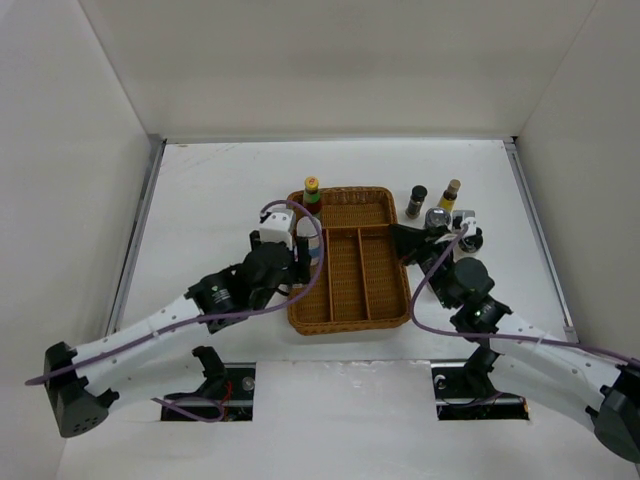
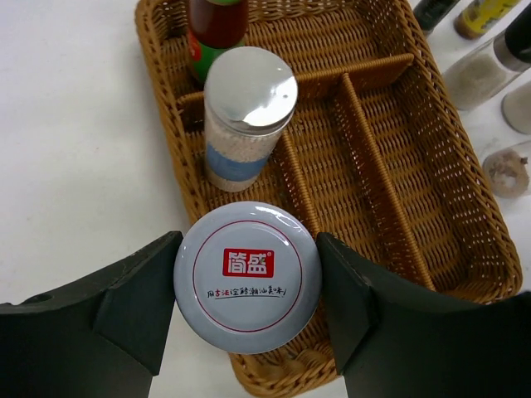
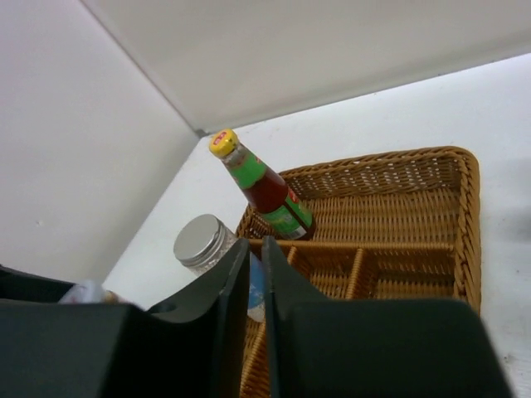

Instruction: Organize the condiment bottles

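Observation:
My left gripper will move right in the top view and down, to release the jar on the tray's free bottom beside the white bottle.
A jar with a white printed lid (image 2: 247, 276) sits between the fingers of my left gripper (image 2: 247, 286), which is shut on it, over the near left corner of the wicker tray (image 2: 465, 249). Just beyond it in the tray's left part stand a white bottle with a blue band (image 2: 246, 116) and a red-green bottle (image 2: 217, 29) with a yellow cap (image 3: 222, 142). My right gripper (image 3: 255, 245) is shut with nothing between its jaws, beside the tray's right rim (image 1: 408, 270). Several bottles (image 1: 437, 218) stand on the table to the right of the tray.
The tray's middle and right compartments (image 1: 375, 270) hold nothing. Among the loose bottles are a dark one (image 1: 416, 200) and a yellow-brown one (image 1: 450, 193). White walls close in the table at the back and both sides.

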`<state>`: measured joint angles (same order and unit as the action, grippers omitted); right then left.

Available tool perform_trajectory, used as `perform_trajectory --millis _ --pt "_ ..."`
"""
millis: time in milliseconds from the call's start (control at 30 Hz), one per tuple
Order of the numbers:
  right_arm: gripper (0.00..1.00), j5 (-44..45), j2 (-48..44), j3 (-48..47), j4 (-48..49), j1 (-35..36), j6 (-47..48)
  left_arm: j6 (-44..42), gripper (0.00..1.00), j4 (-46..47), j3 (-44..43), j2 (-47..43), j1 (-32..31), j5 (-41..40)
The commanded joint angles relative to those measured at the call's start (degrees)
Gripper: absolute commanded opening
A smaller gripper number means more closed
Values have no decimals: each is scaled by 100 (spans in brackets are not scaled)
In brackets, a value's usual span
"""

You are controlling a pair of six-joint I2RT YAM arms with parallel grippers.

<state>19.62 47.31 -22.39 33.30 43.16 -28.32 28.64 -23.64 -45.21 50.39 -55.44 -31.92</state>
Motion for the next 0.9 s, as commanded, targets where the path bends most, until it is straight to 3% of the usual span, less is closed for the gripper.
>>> perform_trajectory --millis 0,100,533,700,800,867 --pt "15 253 -196 -142 -165 -5 -69 -175 35 1308 -111 303 -24 -8" --pt "10 402 -213 -256 -306 4 -43 -184 35 1730 64 594 -59 133" --pt "8 165 -565 -713 -710 259 177 -166 37 2838 908 1350 -6 546" --pt "22 367 -433 -995 -1132 110 203 -184 40 3040 1102 1561 -85 599" --pt "45 761 -258 -1214 -1474 -48 195 -280 45 3058 1181 1553 -129 564" --pt "55 1016 -91 -1398 -1737 -110 221 -368 54 3111 1242 1509 -190 538"
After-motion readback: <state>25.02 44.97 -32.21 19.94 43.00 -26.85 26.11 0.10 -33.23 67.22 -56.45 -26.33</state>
